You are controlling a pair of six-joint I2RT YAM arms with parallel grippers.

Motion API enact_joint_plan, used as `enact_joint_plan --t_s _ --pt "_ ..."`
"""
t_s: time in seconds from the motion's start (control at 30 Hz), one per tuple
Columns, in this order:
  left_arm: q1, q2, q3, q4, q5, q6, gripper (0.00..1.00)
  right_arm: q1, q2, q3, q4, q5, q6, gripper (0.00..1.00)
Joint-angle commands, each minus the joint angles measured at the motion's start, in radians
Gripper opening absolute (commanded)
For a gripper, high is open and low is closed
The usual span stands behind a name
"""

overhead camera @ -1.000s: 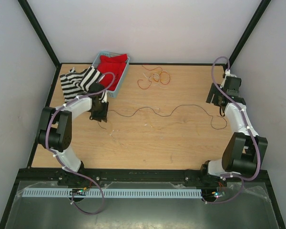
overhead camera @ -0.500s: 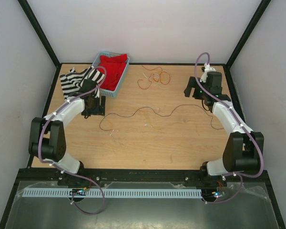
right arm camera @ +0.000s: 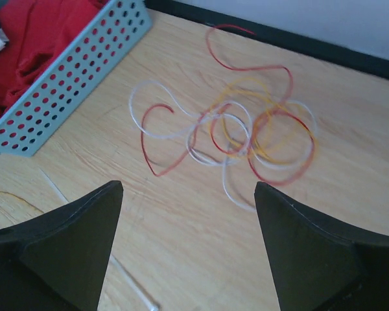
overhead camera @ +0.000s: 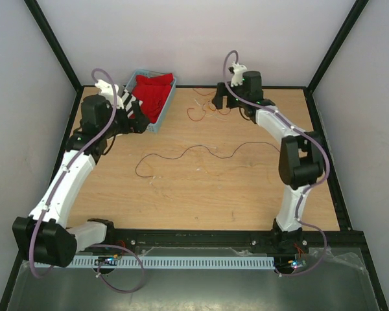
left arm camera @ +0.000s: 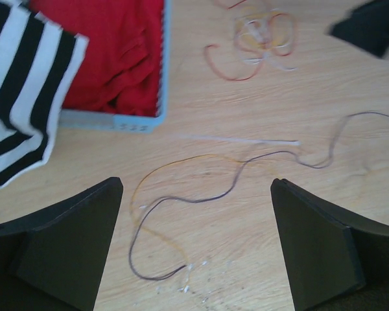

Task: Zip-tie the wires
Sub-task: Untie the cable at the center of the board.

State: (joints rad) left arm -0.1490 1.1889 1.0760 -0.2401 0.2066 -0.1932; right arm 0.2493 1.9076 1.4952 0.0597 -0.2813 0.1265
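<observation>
The pale wire's loop [overhead camera: 193,112] beside the red hook lies clear of the tangle, so my right gripper moves toward the basket and down onto that loop next.
The wires lie in two places. A curled bunch of red, orange and pale wires [right arm camera: 246,136] rests near the back edge, and the top view shows that bunch [overhead camera: 201,111] beside my right gripper [overhead camera: 219,98]. My right gripper [right arm camera: 188,191] hovers open just short of the bunch, holding nothing. A long dark brown wire [overhead camera: 201,146] snakes across the table's middle; an orange strand runs beside the dark wire [left arm camera: 201,199]. My left gripper [left arm camera: 194,188] is open and empty above its left end, raised near the basket [overhead camera: 135,120]. A thin whitish zip-tie strip [left arm camera: 240,139] lies flat between the two groups.
A light blue perforated basket [left arm camera: 163,78] holding red cloth [left arm camera: 110,52] stands at the back left, with black-and-white striped cloth [left arm camera: 19,97] draped beside it. In the right wrist view the basket [right arm camera: 71,78] is close on the left. Black frame rails edge the table.
Both arms swung toward the back. My left gripper opened and rose away from the long wire's left end. My right gripper travelled left to the curled bunch.
</observation>
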Motion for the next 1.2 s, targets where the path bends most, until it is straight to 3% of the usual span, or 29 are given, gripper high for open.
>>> enact_joint_plan --t_s 0.0,0.27,0.47,0.57,0.73,0.8,1.17 --pt "0.002 -0.054 -0.041 0.109 0.193 -0.007 0.99 0.053 0.125 0.178 0.015 -0.065 -0.089 0.93" --pt "0.002 -0.111 -0.077 0.146 0.224 0.010 0.99 0.126 0.379 0.494 -0.149 -0.035 -0.210 0.92" --pt "0.002 -0.102 -0.077 0.148 0.237 0.015 0.99 0.141 0.491 0.605 -0.209 -0.020 -0.209 0.77" --pt "0.002 -0.093 -0.076 0.148 0.234 0.020 0.99 0.146 0.519 0.633 -0.228 -0.017 -0.219 0.58" --pt "0.002 -0.081 -0.067 0.147 0.244 0.022 0.99 0.148 0.491 0.641 -0.249 0.014 -0.232 0.14" --pt "0.003 -0.079 -0.057 0.148 0.256 0.013 0.99 0.147 0.455 0.641 -0.262 0.029 -0.245 0.01" --pt "0.003 0.010 0.039 0.349 0.334 -0.084 0.99 0.147 0.175 0.666 -0.294 0.205 -0.334 0.00"
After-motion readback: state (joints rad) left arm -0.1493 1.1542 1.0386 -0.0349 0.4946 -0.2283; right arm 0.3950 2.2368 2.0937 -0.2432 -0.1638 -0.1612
